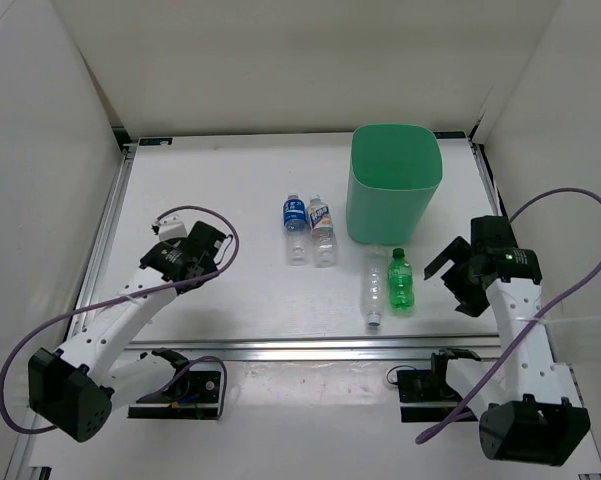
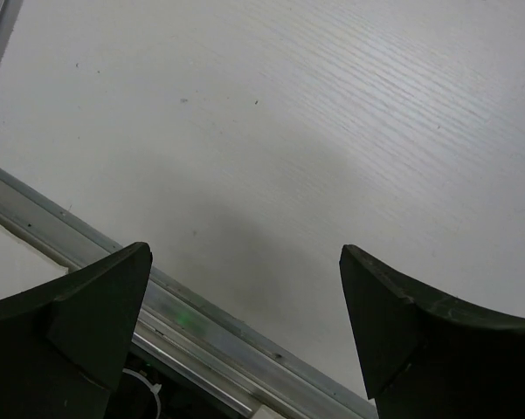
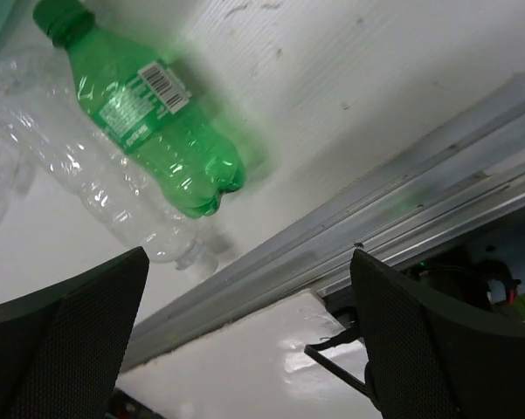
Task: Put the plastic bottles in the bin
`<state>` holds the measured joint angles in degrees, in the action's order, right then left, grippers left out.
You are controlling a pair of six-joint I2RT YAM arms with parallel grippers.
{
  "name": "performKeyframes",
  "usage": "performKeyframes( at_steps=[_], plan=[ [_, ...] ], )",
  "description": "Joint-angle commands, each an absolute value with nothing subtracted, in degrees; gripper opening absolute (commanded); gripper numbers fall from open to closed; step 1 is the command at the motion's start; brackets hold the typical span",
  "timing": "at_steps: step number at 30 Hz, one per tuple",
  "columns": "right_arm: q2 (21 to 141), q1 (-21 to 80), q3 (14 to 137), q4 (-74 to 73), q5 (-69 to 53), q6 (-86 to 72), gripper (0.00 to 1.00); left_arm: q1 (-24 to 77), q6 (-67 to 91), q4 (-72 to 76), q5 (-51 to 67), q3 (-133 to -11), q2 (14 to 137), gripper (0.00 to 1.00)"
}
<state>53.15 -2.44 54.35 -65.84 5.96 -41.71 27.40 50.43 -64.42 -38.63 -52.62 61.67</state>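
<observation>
I will next lower my right gripper toward the green bottle, to the left in the top view, with my open fingers on both sides of its labelled body (image 1: 400,284) (image 3: 147,120).
The mint-green bin (image 1: 385,215) stands upright at the back right of the white table. Left of it lie two clear plastic bottles side by side, one with a blue label (image 1: 295,228) and one with a white label (image 1: 323,230). In front of the bin lie a plain clear bottle (image 1: 373,290) and a green bottle (image 1: 401,280). My right gripper (image 1: 452,283) hovers open just right of the green bottle (image 3: 153,131), and the clear bottle (image 3: 87,192) lies beyond it. That gripper (image 3: 249,255) holds nothing. My left gripper (image 1: 202,262) is open over bare table at the left, and its wrist view shows the gripper (image 2: 245,253) empty.
An aluminium rail (image 1: 310,350) runs along the table's near edge, seen under both grippers (image 2: 201,327) (image 3: 349,218). White enclosure walls close in the left, back and right. Purple cables loop beside each arm.
</observation>
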Motion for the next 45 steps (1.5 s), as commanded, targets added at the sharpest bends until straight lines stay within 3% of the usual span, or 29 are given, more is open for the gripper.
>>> performKeyframes(
  at_steps=[1,7,17,34,39,45],
  plan=[
    [55.1,-1.8,52.0,-60.8,-3.4,-36.4,1.00,29.3,48.9,-61.0,-42.0,-50.5,60.5,1.00],
    [62.1,-0.3,50.6,-57.5,-9.9,-36.6,1.00,31.2,45.0,-57.9,-41.9,-48.1,56.8,1.00],
    [75.6,4.5,58.0,-53.3,-2.9,-36.6,1.00,31.7,45.6,-56.8,-43.2,-45.4,54.9,1.00],
    [85.2,6.6,52.9,-47.0,-0.2,-37.6,1.00,31.7,46.7,-57.3,-43.8,-45.4,58.0,1.00],
    [85.8,6.1,51.1,-46.0,-0.8,-37.6,0.91,31.7,46.7,-57.8,-44.3,-45.9,59.2,1.00],
    [85.8,4.0,48.8,-46.0,-1.3,-38.8,0.70,31.7,46.7,-57.8,-44.3,-46.4,60.4,1.00]
  ],
)
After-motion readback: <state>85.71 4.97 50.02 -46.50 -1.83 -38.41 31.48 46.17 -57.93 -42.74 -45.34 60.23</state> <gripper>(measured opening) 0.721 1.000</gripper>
